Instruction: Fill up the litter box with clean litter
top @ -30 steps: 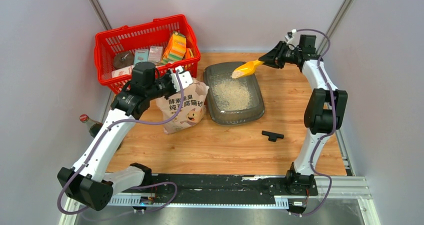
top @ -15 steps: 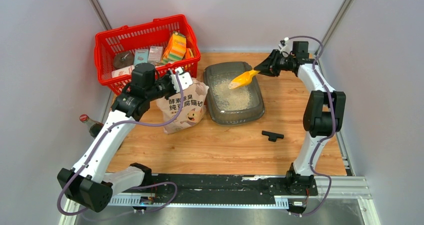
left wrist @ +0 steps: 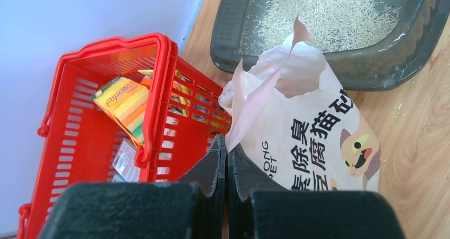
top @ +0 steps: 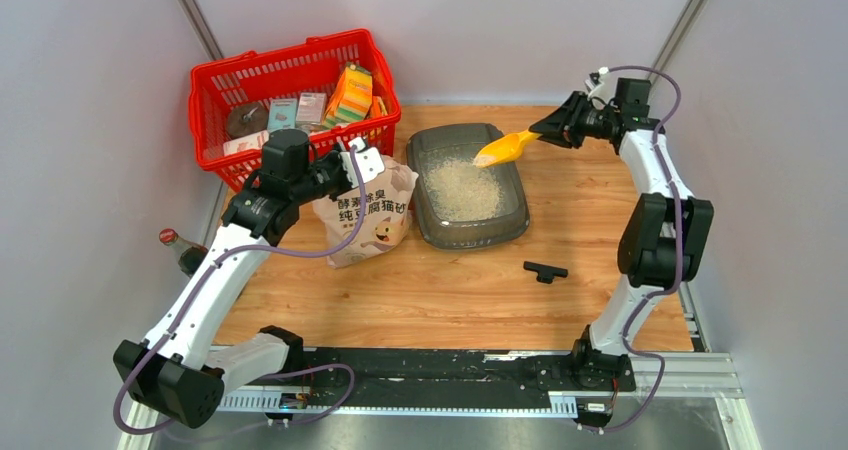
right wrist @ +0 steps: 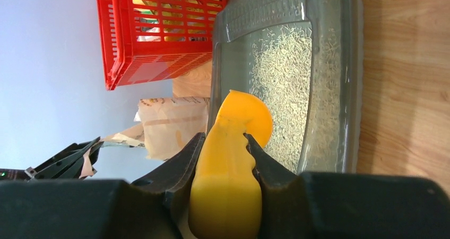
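Observation:
I should pull my right gripper back next and lower the scoop (top: 503, 149) to the bare wood (top: 580, 231) beside the tray to let go of it there.
The litter box (top: 515, 220) is a dark grey tray on the wooden table, with a layer of clean litter (top: 462, 188) in it. My right gripper (top: 548, 130) is shut on the handle of a yellow scoop (top: 503, 149), whose bowl hangs over the tray's far right rim. In the right wrist view the scoop (right wrist: 233, 138) sits between my fingers above the litter (right wrist: 281, 85). My left gripper (top: 365, 160) is shut on the torn top edge of the beige cat-printed bag (top: 372, 220), left of the tray. The left wrist view shows the bag (left wrist: 313, 122) and the tray's rim (left wrist: 233, 48).
A red mesh basket (top: 215, 75) with boxes stands at the back left, a small gap away from the bag. A black T-shaped part (top: 545, 270) lies on the wood in front of the tray. A red-capped bottle (top: 175, 245) stands off the table's left edge. Grey walls close in on three sides.
My right gripper moved the scoop a little further over the tray, then drew it back right to the tray's far right rim. The left arm and bag stayed put.

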